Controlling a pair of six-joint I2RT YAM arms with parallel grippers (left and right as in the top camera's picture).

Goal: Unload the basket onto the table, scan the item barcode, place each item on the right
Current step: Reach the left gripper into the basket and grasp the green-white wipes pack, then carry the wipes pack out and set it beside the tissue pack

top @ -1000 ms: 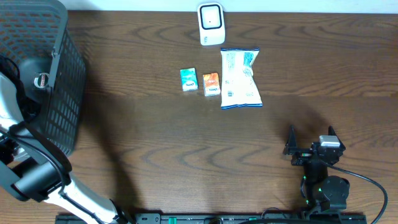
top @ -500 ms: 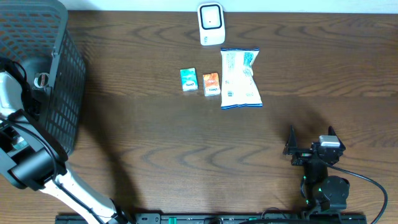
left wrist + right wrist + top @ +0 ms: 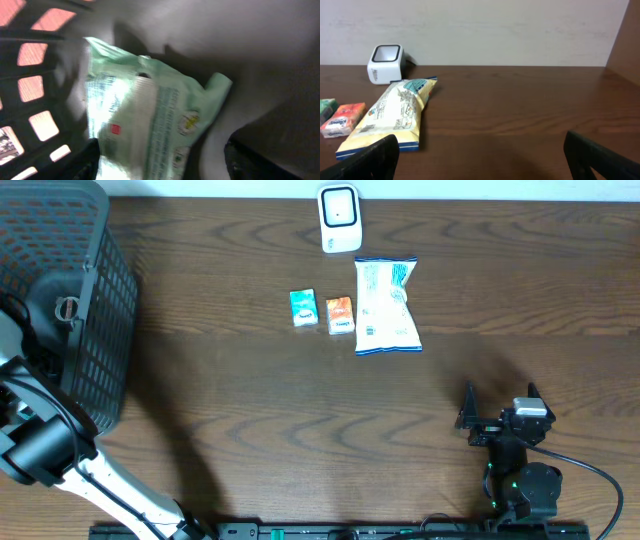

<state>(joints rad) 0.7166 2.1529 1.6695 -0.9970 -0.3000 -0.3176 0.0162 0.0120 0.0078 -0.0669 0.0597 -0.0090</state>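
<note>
The pale green packet's lower end (image 3: 144, 156) is already between the fingers, so my left gripper stays low in the basket and closes next.
A pale green packet (image 3: 145, 120) with small print and a red mark lies inside the black mesh basket (image 3: 105, 330), blurred in the left wrist view. My left gripper (image 3: 160, 162) is down in the basket, open, its two dark fingers on either side of the packet's lower end. The left finger (image 3: 87, 160) is at the packet's edge and the right finger stands apart from it. The white barcode scanner (image 3: 339, 218) sits at the table's far edge. Near the front edge my right gripper (image 3: 500, 395) rests open and empty.
A white and blue snack bag (image 3: 386, 306) lies just in front of the scanner, with a teal packet (image 3: 303, 308) and an orange packet (image 3: 340, 314) to its left. The basket fills the far left corner, and the left arm (image 3: 40, 450) reaches up into it.
The left arm has shifted a little toward the table's left edge beside the basket. The right arm and the things on the table have not moved.
</note>
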